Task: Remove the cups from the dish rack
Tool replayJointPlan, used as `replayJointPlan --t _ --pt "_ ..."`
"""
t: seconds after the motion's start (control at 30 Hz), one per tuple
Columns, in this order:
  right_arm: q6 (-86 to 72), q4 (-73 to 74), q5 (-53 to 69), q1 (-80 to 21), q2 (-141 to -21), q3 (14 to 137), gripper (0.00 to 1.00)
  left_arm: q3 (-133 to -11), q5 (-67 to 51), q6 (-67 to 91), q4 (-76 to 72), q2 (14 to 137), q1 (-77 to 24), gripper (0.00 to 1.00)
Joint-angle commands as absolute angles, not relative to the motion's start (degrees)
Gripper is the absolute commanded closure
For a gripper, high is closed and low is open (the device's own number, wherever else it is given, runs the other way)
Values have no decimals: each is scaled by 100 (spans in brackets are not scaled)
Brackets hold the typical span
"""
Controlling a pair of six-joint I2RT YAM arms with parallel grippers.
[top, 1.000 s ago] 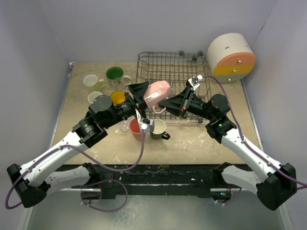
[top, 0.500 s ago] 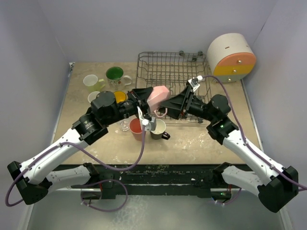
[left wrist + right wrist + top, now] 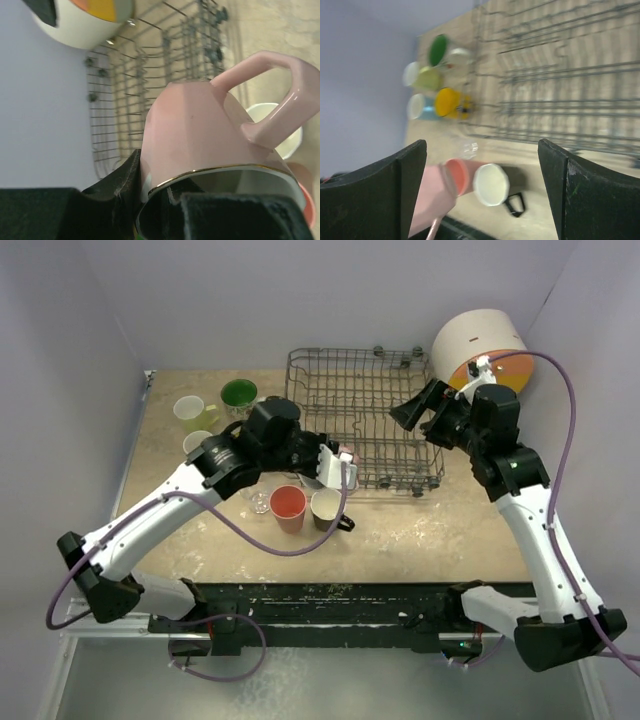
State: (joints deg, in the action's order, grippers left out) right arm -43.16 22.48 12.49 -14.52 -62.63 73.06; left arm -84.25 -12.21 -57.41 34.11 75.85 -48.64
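The tabletop is bare below my left gripper and to its right in the top view. I will next lower it back past the black mug (image 3: pixel 327 506) to release.
My left gripper (image 3: pixel 160 195) is shut on the rim of the pink mug (image 3: pixel 200 130), one finger inside and one outside. In the top view it (image 3: pixel 335 462) hangs at the front left corner of the grey wire dish rack (image 3: pixel 365 390). My right gripper (image 3: pixel 408 412) is open and holds nothing, above the rack's right side. On the table stand the salmon tumbler (image 3: pixel 288 505), the black mug (image 3: pixel 327 506), the clear glass (image 3: pixel 260 502), the green-inside mug (image 3: pixel 238 393), the pale yellow-green cup (image 3: pixel 190 410) and the light blue cup (image 3: pixel 197 443). The yellow-orange cup (image 3: pixel 447 101) shows in the right wrist view.
The round cream, orange and yellow drawer box (image 3: pixel 480 358) stands at the back right, close behind my right arm. Grey walls close the table on three sides. Bare tabletop (image 3: pixel 440 530) lies in front of the rack on the right.
My right gripper opened, let go of the pink mug and pulled back to the right. My left gripper closed on the mug's rim and now holds it alone, by the rack's front left corner.
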Motion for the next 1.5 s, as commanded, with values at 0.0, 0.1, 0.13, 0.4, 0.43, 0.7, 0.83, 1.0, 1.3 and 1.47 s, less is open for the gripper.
replayJointPlan --t 0.0,0.1,0.13,0.4,0.43,0.7,0.83,1.0,1.3,1.47 --pt "-3171 3066 7 -1120 -6465 7693 6 -9321 -1616 -5578 4286 8132 -5049 100" --pt "-3082 3067 -163 -993 -6753 7878 6 -9831 -1565 -5509 4817 8736 -5285 100" --pt "-3065 3060 -234 -962 -6820 7908 6 -9988 -1550 -5425 4934 8950 -5366 100" --pt "-3099 2928 -535 -802 -6669 7851 7 -11433 -1380 -5029 5854 10820 -5957 100" --pt "-3098 2941 -596 -796 -6610 7830 7 -11572 -1368 -5015 5910 10982 -6009 100" --pt "-3045 3143 -868 -728 -6358 7570 7 -11548 -1040 -4886 5949 11695 -6271 100" --pt "-3026 3207 -1022 -663 -6305 7467 8 -11496 -889 -4858 5919 11913 -6281 100" --pt "-3019 3164 -968 -552 -6334 7337 8 -11580 -729 -4911 5891 12235 -6316 100" --pt "-2985 3086 -839 -527 -6270 7334 9 -12016 -527 -4929 5979 12899 -6396 100" --pt "-2945 3113 -822 -527 -6267 7356 9 -12082 -381 -4931 5914 13074 -6405 98"
